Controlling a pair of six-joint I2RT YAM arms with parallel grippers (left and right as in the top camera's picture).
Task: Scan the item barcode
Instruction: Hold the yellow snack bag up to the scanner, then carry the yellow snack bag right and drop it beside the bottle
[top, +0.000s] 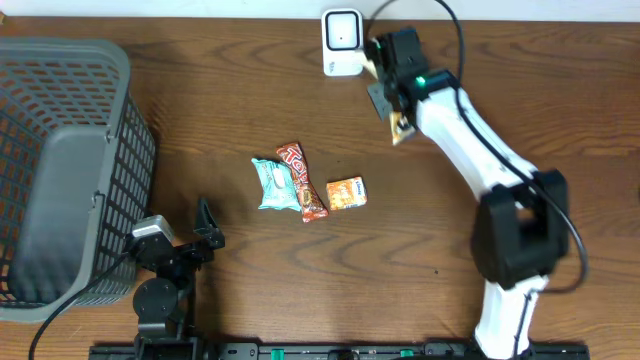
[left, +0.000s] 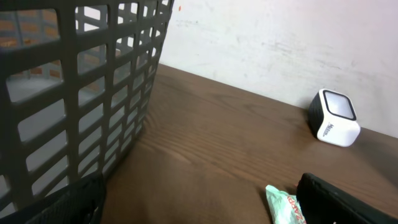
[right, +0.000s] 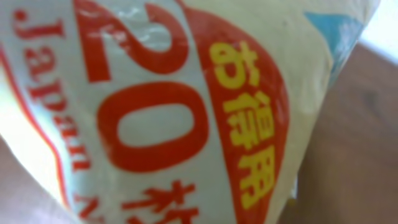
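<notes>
My right gripper will swing away from the scanner (top: 342, 42) next, then lower and release the packet on the bare tabletop to its right in the overhead view.
My right gripper (top: 390, 100) is at the back of the table, just right of the white barcode scanner (top: 342, 42), and is shut on a cream snack packet (top: 402, 129). That packet (right: 186, 112), printed with red and yellow lettering, fills the right wrist view and hides the fingers. In the left wrist view the scanner (left: 334, 118) sits far off against the wall. My left gripper (top: 205, 235) hovers at the front left beside the basket. It stands open (left: 199, 211) with nothing between its fingers.
A grey mesh basket (top: 60, 170) takes up the left side and looms close in the left wrist view (left: 81, 93). Mid-table lie a teal packet (top: 270, 183), a red-brown bar (top: 302, 180) and an orange packet (top: 347, 192). The teal packet (left: 283, 205) lies near my left gripper's right finger.
</notes>
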